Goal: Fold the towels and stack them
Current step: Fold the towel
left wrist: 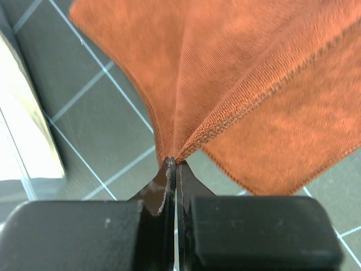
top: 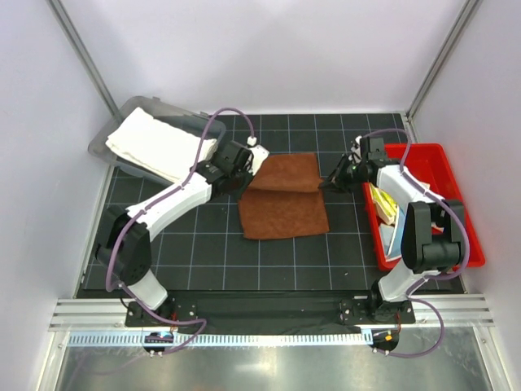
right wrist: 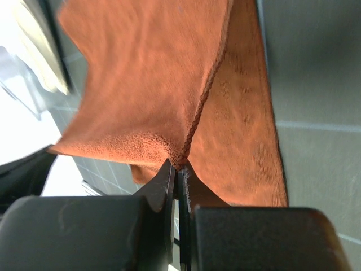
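I should bring my right gripper back and down to the towel's near corner by the red bin [right wrist: 278,200] and release, since the towel's near half is still uncovered.
The rust-brown towel [top: 283,198] lies in the middle of the black grid mat, its far half lifted and folding toward the near half. My left gripper [top: 247,160] is shut on its far-left corner, seen in the left wrist view [left wrist: 174,161] with the brown cloth [left wrist: 242,84] fanning out from the tips. My right gripper [top: 332,181] is shut on the far-right corner, seen in the right wrist view [right wrist: 179,165] with the cloth [right wrist: 152,84] hanging from it. The cream-white towel [top: 159,145] lies folded in the clear bin. Yellow and light-blue cloths [top: 384,208] lie in the red bin.
A clear plastic bin [top: 122,118] stands at the far left, overhanging the mat. A red bin [top: 444,175] stands on the right beside the right arm. White walls close in the mat on three sides.
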Controlling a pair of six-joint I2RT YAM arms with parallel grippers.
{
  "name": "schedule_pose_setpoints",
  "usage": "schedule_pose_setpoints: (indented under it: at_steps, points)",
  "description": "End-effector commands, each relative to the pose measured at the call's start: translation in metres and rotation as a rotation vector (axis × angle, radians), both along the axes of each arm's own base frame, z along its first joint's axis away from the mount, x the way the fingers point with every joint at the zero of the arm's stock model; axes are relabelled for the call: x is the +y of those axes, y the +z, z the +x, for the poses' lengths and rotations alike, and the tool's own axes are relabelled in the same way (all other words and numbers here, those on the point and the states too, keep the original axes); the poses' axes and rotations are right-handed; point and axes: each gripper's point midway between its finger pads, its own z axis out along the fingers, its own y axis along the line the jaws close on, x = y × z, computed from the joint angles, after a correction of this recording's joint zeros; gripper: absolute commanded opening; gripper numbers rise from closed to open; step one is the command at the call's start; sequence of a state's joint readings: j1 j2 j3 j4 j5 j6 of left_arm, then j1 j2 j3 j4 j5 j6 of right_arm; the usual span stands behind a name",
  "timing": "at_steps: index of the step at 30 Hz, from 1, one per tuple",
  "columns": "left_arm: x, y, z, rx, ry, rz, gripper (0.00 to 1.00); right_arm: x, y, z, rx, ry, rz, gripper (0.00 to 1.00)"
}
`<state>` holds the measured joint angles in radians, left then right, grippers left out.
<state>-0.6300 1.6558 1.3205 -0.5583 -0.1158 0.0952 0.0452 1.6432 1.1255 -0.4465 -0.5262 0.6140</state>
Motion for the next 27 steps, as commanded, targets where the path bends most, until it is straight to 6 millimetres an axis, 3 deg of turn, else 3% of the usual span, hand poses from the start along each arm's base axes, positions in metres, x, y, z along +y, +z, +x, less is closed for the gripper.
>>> schedule_pose_setpoints:
  at_steps: [1, 7, 13, 18, 22, 24, 27]
  points:
    - [0.006, 0.012, -0.010, -0.036, 0.039, -0.014, 0.00, 0.010, 0.004, -0.012, -0.043, 0.021, -0.023, 0.02]
    - [0.005, -0.011, -0.041, 0.048, 0.026, -0.028, 0.00, 0.013, -0.009, -0.040, -0.043, 0.046, -0.072, 0.01]
    - [-0.001, -0.026, -0.058, 0.075, 0.050, -0.004, 0.00, 0.002, -0.019, -0.049, -0.041, 0.043, -0.138, 0.01]
    - [0.000, -0.024, -0.061, 0.055, 0.081, 0.000, 0.00, -0.003, 0.000, -0.043, -0.095, 0.018, -0.162, 0.01]
    - [-0.005, -0.007, -0.060, 0.024, 0.113, -0.050, 0.00, -0.008, 0.022, -0.037, -0.142, 0.014, -0.197, 0.01]
    - [-0.013, 0.000, -0.065, 0.012, 0.104, -0.073, 0.00, -0.010, 0.022, -0.039, -0.143, 0.011, -0.209, 0.01]
    - [-0.021, -0.006, -0.077, 0.035, 0.092, -0.080, 0.00, -0.014, 0.006, -0.053, -0.099, 0.013, -0.223, 0.01]
